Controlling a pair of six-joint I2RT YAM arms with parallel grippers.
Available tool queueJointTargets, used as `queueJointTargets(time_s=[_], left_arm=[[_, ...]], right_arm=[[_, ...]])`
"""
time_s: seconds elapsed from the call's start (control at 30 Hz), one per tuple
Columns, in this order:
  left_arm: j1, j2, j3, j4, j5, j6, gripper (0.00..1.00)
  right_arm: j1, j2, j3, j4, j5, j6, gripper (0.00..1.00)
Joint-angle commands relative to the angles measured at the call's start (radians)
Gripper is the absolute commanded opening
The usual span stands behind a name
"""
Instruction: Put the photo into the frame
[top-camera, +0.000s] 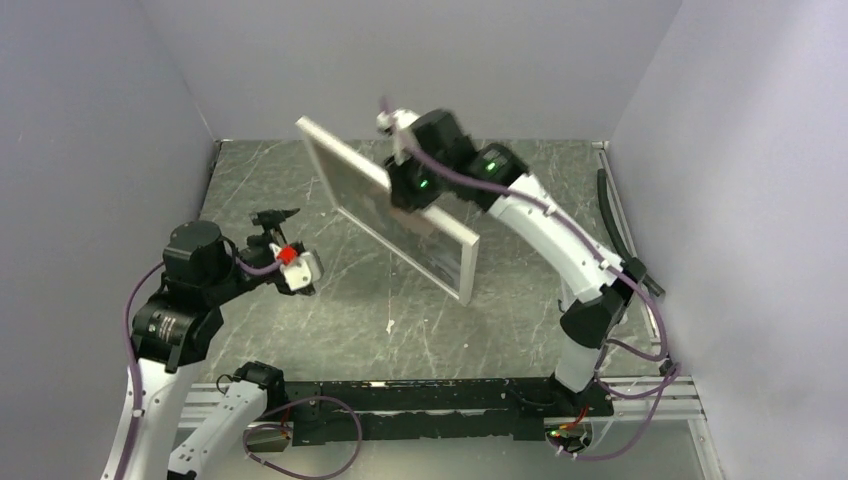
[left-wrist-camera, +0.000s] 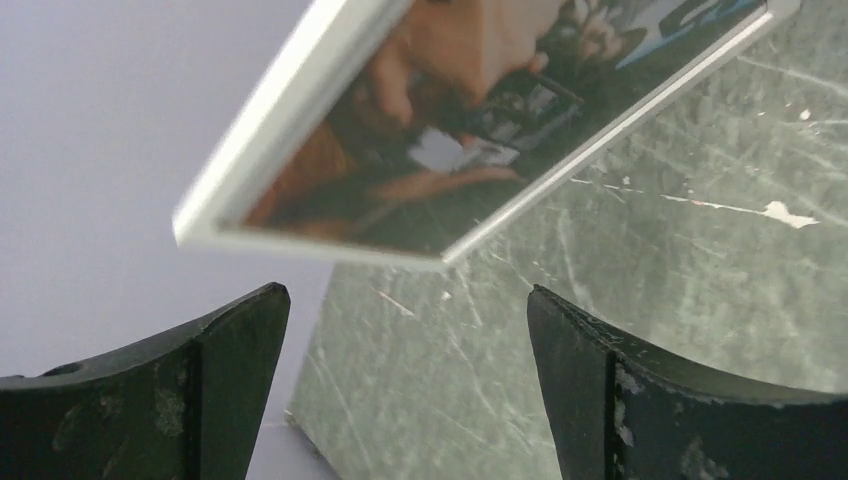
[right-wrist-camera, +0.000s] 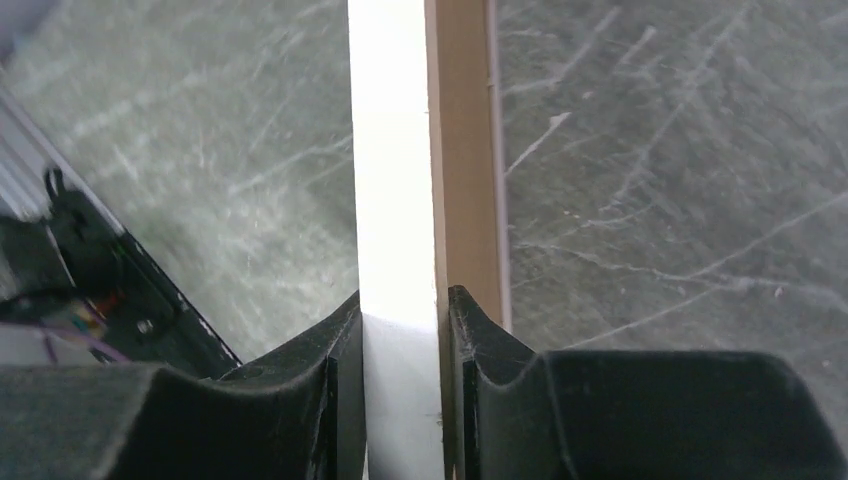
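The frame still hangs tilted. My right gripper will lower and turn to release the frame (top-camera: 345, 180) flat on the green tabletop below that gripper.
The frame (top-camera: 345, 180) hangs tilted in the air over the middle of the table, one long edge raised toward the back left. My right gripper (top-camera: 405, 190) is shut on its upper edge. In the right wrist view, the black fingers (right-wrist-camera: 335, 370) clamp the frame's white edge (right-wrist-camera: 395, 200), which has a tan strip beside it. The photo (left-wrist-camera: 430, 130), glossy with orange-brown and dark tones, shows inside the frame (left-wrist-camera: 290, 120) in the left wrist view. My left gripper (top-camera: 292, 248) stands open to the left of the frame, apart from it. Nothing is between its fingers (left-wrist-camera: 240, 380).
The green marbled tabletop (top-camera: 330, 320) is shut in by grey walls at the left, back and right. A black rail (top-camera: 440, 395) runs along the near edge between the arm bases. A small white speck (top-camera: 390, 325) lies on the table.
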Motion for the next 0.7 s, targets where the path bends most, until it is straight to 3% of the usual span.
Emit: queueJointTargets(time_s=[0.0, 0.17, 0.33, 0.5, 0.67], left_arm=[[0.0, 0.101, 0.053, -0.038, -0.089, -0.231, 0.94], [0.045, 0.311, 0.138, -0.138, -0.086, -0.368, 0.94], [0.198, 0.498, 0.221, -0.164, 0.014, -0.487, 0.94], [0.319, 0.592, 0.203, -0.145, 0.064, -0.518, 0.94], [0.363, 0.628, 0.161, -0.103, 0.076, -0.547, 0.94]], right_arm=[[-0.24, 0.008, -0.001, 0.047, -0.261, 0.18, 0.19], [-0.442, 0.034, -0.113, 0.106, -0.372, 0.237, 0.19], [-0.579, -0.061, -0.409, 0.269, -0.474, 0.311, 0.19], [-0.652, -0.246, -0.802, 0.57, -0.538, 0.404, 0.2], [-0.685, -0.341, -1.113, 0.927, -0.565, 0.51, 0.22]])
